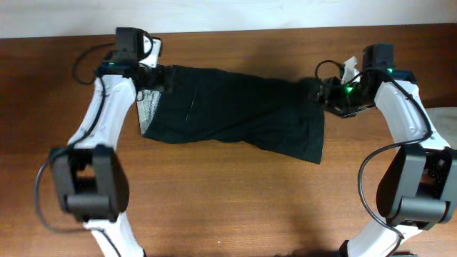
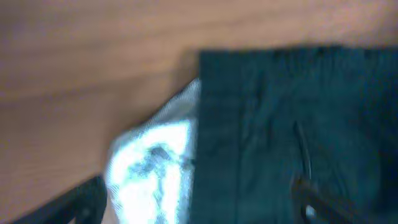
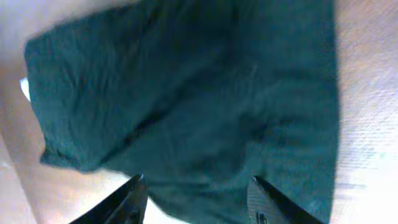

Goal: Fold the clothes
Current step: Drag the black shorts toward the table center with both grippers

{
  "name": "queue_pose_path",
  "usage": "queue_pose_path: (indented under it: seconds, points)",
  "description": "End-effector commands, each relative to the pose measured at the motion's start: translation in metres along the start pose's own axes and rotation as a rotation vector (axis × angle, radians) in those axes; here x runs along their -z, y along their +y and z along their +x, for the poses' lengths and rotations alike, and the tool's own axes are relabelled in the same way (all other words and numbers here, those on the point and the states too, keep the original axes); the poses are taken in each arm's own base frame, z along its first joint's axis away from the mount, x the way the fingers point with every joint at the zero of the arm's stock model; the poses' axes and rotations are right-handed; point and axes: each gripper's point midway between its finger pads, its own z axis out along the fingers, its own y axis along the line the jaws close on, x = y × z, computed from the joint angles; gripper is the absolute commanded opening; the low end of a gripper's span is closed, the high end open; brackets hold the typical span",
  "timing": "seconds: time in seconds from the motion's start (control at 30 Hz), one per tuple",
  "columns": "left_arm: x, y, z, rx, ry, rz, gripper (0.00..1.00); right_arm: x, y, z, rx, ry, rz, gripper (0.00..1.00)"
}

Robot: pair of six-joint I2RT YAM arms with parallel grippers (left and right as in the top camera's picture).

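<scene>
Because grey lining lies between its open fingers, I will shift my left gripper to the right in the overhead view and down onto the black corner beside it.
The black garment lies spread flat across the wooden table, with a light grey lining strip showing at its left edge. My left gripper is at the garment's far left corner. In the left wrist view its fingers are wide apart, with the lining and black cloth between them. My right gripper is at the far right corner. In the right wrist view its fingers are open over the garment.
A light grey cloth lies at the table's right edge, partly behind my right arm. The table's far edge runs just beyond the garment. Bare wood lies in front of the garment.
</scene>
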Motion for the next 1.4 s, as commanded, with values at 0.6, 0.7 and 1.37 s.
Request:
queue_pose_path:
  seconds: [0.6,0.7,1.37]
  points:
    - [0.019,-0.028,-0.041,-0.045,-0.149,0.254,0.0,-0.008,-0.026,-0.039,0.082,-0.197,0.319,0.6]
    - [0.07,-0.023,-0.035,-0.037,-0.119,0.193,0.0,-0.019,-0.034,-0.05,0.051,-0.218,0.309,0.61]
    - [0.149,-0.024,0.0,-0.021,-0.022,0.124,0.0,-0.104,-0.005,-0.055,0.247,-0.271,0.086,0.73]
